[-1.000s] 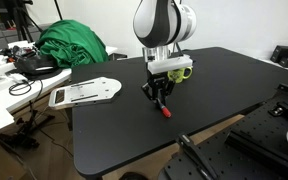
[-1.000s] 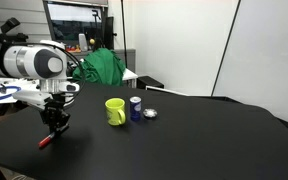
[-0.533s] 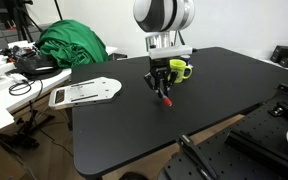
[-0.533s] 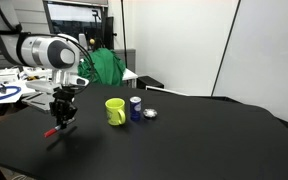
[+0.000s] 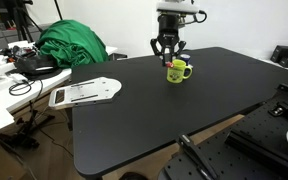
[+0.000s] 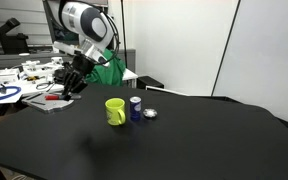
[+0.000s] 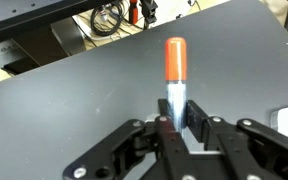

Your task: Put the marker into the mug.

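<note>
My gripper moves over the lime mug's opening (image 6: 115, 103) next, then goes down to release the red marker inside. Both hang higher and off the mug's side.
My gripper (image 5: 169, 48) is shut on the red marker (image 7: 175, 58) and holds it in the air above the black table (image 5: 134, 125). In the wrist view the marker sticks out past the fingertips (image 7: 181, 115), red end forward. The lime mug (image 5: 177, 71) stands upright on the table with its handle to the side. In an exterior view the gripper (image 6: 74, 82) hangs higher than the mug (image 6: 115, 111) and off to its side, not touching it.
A blue can (image 6: 135, 107) and a small silver object (image 6: 151, 114) stand right beside the mug. A white flat board (image 5: 84, 92) lies at the table's edge. A green cloth (image 5: 69, 45) is heaped behind the table. Cluttered benches stand beyond.
The gripper has lifted the marker off the table and carried it upward and toward the mug. The mug has not moved.
</note>
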Tool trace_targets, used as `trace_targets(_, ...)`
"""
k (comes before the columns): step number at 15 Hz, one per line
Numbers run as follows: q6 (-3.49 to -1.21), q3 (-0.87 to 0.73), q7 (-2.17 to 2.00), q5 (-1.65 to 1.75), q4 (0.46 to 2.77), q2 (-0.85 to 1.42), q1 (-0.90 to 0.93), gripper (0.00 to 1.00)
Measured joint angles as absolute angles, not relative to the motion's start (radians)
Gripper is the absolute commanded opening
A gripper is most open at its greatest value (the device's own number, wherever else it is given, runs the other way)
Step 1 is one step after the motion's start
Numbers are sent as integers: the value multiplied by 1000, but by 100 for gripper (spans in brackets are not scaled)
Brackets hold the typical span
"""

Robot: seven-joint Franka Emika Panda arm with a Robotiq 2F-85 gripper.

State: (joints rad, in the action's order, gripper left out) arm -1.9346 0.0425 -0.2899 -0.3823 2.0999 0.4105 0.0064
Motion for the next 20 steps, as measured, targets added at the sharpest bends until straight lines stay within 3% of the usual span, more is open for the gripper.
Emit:
trace_targets(8, -1702, -49, -290, -536, 1938, 456, -126, 6)
trace_targets(20, -1626, -117, -294, -662, 1796, 630, -208, 6)
